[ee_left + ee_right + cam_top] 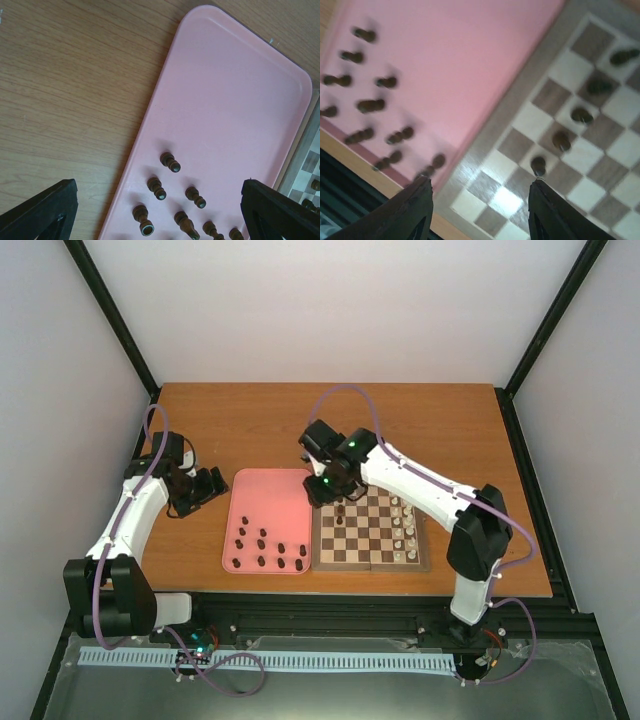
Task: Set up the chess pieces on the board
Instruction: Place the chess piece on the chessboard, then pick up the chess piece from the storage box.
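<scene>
The dark piece by the tray's bare middle stands below and to the left in the top view. My right gripper will go across and down around that piece's clear sides next.
The wooden chessboard [372,535] lies right of a pink tray [268,505]. Several dark chess pieces [262,544] stand on the tray's near half; they also show in the left wrist view [170,162] and, blurred, in the right wrist view [370,105]. Several dark pieces [562,140] stand on the board's left columns. Cream-white pieces [408,530] line its right side. My right gripper [326,490] is open and empty above the board's far left corner [479,210]. My left gripper [200,490] is open and empty over the table left of the tray [159,220].
The brown table [250,420] ends at black frame posts at the back corners. The right arm [430,490] reaches across the board's far side. White walls close in the back and sides.
</scene>
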You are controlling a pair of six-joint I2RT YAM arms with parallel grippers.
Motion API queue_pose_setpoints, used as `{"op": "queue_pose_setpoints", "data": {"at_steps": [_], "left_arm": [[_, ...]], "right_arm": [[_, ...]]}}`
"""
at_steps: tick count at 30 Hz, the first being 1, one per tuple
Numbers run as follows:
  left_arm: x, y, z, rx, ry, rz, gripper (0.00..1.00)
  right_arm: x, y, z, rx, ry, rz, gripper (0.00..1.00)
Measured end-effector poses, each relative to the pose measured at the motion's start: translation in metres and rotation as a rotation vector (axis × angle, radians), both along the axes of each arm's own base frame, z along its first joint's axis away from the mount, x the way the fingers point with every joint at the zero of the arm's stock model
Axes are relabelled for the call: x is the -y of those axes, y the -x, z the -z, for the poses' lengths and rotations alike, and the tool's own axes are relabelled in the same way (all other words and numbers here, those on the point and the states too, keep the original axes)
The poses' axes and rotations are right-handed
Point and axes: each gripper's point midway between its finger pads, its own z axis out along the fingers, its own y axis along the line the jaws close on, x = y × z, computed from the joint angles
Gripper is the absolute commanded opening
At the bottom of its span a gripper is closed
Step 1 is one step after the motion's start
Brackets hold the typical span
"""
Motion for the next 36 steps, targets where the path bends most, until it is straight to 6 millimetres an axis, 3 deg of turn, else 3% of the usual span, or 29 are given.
{"op": "queue_pose_setpoints", "data": {"at_steps": [3,6,10,16,21,36], "left_arm": [[0.000,0.000,0.000,-0.001,0.000,-0.001,1.00],[-0.001,0.000,0.000,-0.002,-0.003,-0.004,1.00],[-0.004,0.001,0.003,-0.015,-0.021,-0.017,1.00],[-0.008,-0.003,0.004,-0.030,-0.037,-0.035,1.00],[-0.010,-0.001,0.005,-0.038,-0.044,-0.041,1.00],[-0.010,-0.001,0.004,-0.038,-0.043,-0.041,1.00]], "right_arm": [[-0.027,-0.010,-0.020,0.039,-0.066,-0.046,0.52],[-0.057,-0.021,-0.019,0.047,-0.117,-0.094,0.52],[-0.096,-0.026,0.010,0.020,-0.133,-0.177,0.51],[-0.143,-0.003,0.060,-0.040,-0.111,-0.309,0.51],[-0.153,0.014,0.078,-0.092,-0.106,-0.354,0.50],[-0.158,0.021,0.103,-0.156,-0.093,-0.374,0.45]]}}
